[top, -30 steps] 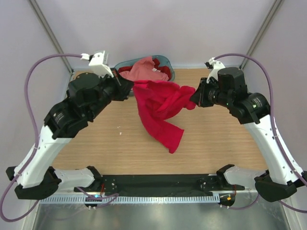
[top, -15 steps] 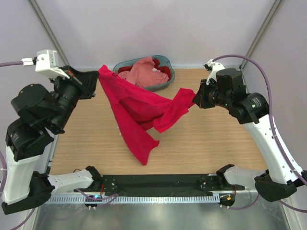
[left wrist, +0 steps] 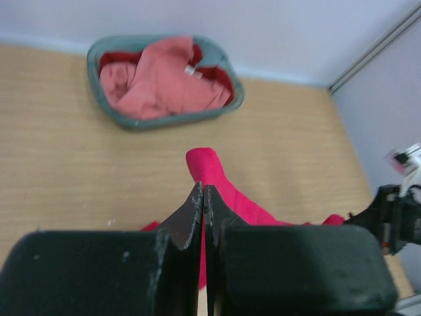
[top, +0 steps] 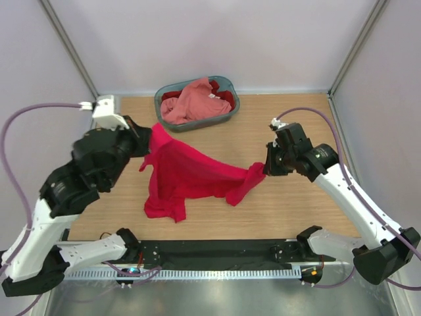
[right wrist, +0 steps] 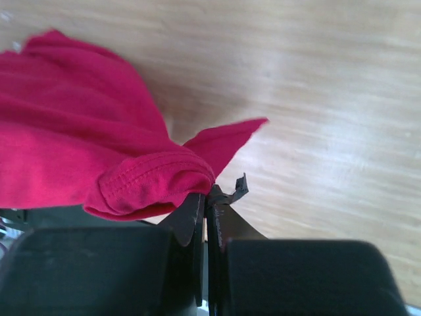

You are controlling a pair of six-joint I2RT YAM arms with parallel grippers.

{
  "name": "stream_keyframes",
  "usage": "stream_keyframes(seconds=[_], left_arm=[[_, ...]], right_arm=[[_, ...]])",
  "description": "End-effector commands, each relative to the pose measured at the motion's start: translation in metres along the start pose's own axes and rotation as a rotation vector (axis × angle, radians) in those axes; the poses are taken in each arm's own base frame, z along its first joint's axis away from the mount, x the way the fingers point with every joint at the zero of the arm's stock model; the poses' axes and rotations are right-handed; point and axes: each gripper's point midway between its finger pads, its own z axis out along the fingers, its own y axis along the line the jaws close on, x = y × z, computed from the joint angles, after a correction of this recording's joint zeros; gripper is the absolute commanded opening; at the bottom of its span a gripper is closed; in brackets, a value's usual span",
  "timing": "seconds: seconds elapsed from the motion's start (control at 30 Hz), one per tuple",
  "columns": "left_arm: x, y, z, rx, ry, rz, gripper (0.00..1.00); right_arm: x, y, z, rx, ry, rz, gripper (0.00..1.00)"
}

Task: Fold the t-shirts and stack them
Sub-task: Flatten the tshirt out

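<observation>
The crimson t-shirt [top: 191, 174] sags, so its corner goes to the right in the top view with my right gripper next. The corner then goes down for release on the bare tabletop.
A bright crimson t-shirt [top: 191, 174] is stretched across the middle of the table between both grippers, its lower edge sagging toward the wood. My left gripper [top: 150, 141] is shut on the shirt's left upper corner; in the left wrist view the cloth [left wrist: 220, 181] runs out from the closed fingertips of the gripper [left wrist: 202, 191]. My right gripper [top: 265, 168] is shut on the right corner, and a hemmed fold of the shirt [right wrist: 131, 181] is bunched at its tips [right wrist: 207, 194]. A salmon pink t-shirt [top: 197, 99] and a darker red one [top: 227, 97] lie in the basket.
The grey-blue oval basket [top: 158, 102] stands at the back centre of the table, also in the left wrist view [left wrist: 92, 62]. Frame posts and pale walls close in the sides and back. A black rail runs along the near edge [top: 217, 250].
Both grippers have come down and toward the near side with the crimson shirt. The left arm swung out to the left and back. The shirt now spreads wide and low instead of hanging bunched.
</observation>
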Motion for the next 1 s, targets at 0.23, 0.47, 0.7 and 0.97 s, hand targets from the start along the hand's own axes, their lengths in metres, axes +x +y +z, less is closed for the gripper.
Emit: stream_keyframes(seconds=[0.23,0.47,0.7,0.97], left_arm=[[-0.054,-0.008,-0.003,-0.025,-0.11,0.005,0.0],[-0.14,-0.055,-0.028,0.174,-0.271,-0.048,0.0],[-0.092,-0.121,0.005,0.408,-0.107,-0.057,0.0],[0.141,-0.182,0.088,0.59,0.499,0.007,0.0]], right_arm=[[-0.065,0.027,0.03,-0.08,-0.203,0.046,0.01],[-0.187,0.089,0.012,-0.234,-0.394,0.095,0.01],[-0.175,-0.002,0.015,-0.061,-0.404,0.223,0.01],[-0.038,-0.155,0.04,0.483,-0.129,0.304,0.05]])
